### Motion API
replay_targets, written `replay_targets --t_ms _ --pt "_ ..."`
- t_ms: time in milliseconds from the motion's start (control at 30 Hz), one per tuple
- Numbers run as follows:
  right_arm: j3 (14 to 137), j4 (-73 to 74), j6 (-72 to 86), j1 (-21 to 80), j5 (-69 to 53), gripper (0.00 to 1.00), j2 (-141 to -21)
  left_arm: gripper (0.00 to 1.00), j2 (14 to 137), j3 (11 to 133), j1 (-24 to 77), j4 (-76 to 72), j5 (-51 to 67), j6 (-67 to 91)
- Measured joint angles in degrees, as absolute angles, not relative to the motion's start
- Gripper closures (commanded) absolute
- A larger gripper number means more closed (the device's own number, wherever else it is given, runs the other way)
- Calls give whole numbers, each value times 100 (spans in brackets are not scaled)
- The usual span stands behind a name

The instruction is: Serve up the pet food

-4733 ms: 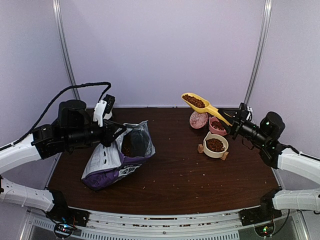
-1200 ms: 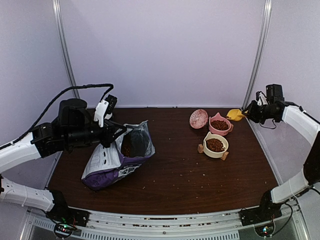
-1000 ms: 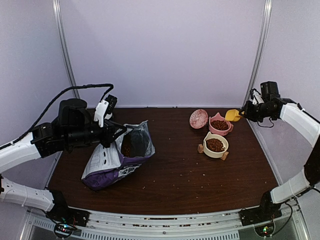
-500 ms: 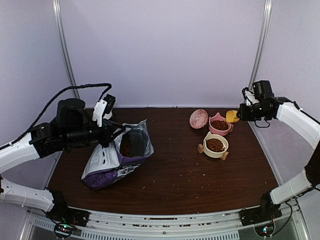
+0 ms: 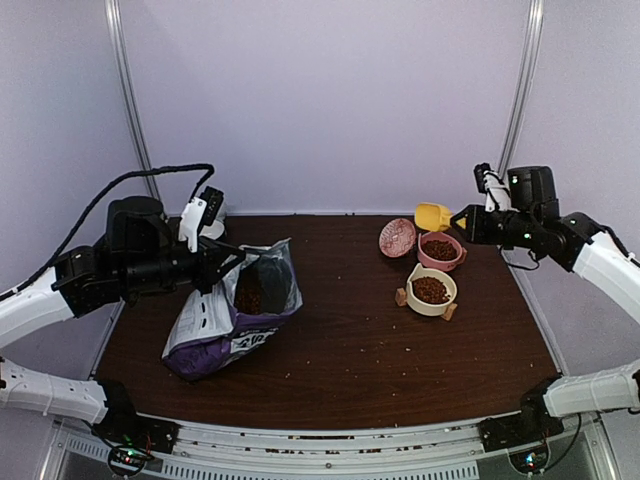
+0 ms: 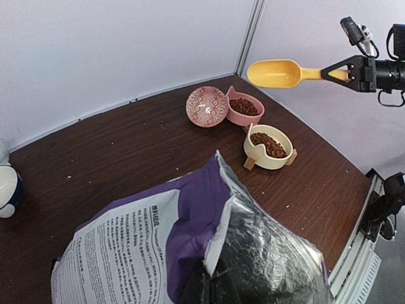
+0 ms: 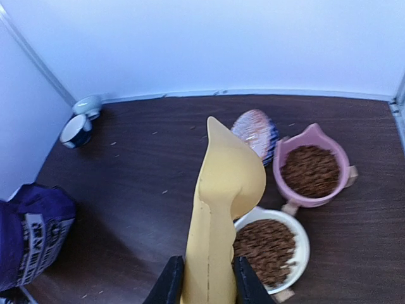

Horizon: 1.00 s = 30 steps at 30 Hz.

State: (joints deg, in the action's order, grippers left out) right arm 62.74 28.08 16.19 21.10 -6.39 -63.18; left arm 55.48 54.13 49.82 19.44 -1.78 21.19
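Observation:
Next, my right gripper moves back past the cream bowl (image 5: 431,290) and down to open tabletop on its near side to release the scoop, since both bowls are filled.
Pet food fills a pink bowl (image 5: 440,249) and a cream bowl (image 5: 431,290); both also show in the right wrist view, pink (image 7: 311,170) and cream (image 7: 266,246). My right gripper (image 5: 468,222) is shut on the handle of a yellow scoop (image 5: 433,215), which hovers just behind the pink bowl. No kibble shows in the scoop (image 7: 228,190). My left gripper (image 6: 212,285) is shut on the rim of the purple bag (image 5: 235,315), holding its foil mouth (image 6: 272,253) open at the left of the table. Dark kibble shows inside the bag (image 5: 252,296).
A pink patterned bowl (image 5: 397,238) stands to the left of the pink bowl, its patterned face toward the left wrist view. A small white and blue cup (image 7: 82,121) sits at the back left corner. Stray kibble bits dot the brown table (image 5: 370,350).
My right arm has swung the scoop leftward from the table's back right edge to above and behind the pink bowl. The left arm and bag shifted only slightly.

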Motion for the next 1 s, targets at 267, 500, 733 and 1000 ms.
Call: replay_targets --t_ms 267,500,733,1000 --pt "4125 1271 3557 3009 -1896 94 -5537 100 5548 5511 4958 2088 -73 2141" --pt "2123 226 5078 3415 -2235 93 -4742 100 5535 5981 4912 2714 279 2078" --pt "1249 -526 5697 3417 -2099 89 -4303 100 5728 6973 4906 3837 1251 1577" --pt "495 -1260 5996 3417 -1765 70 -4226 100 6167 7397 4923 4121 2462 1151"
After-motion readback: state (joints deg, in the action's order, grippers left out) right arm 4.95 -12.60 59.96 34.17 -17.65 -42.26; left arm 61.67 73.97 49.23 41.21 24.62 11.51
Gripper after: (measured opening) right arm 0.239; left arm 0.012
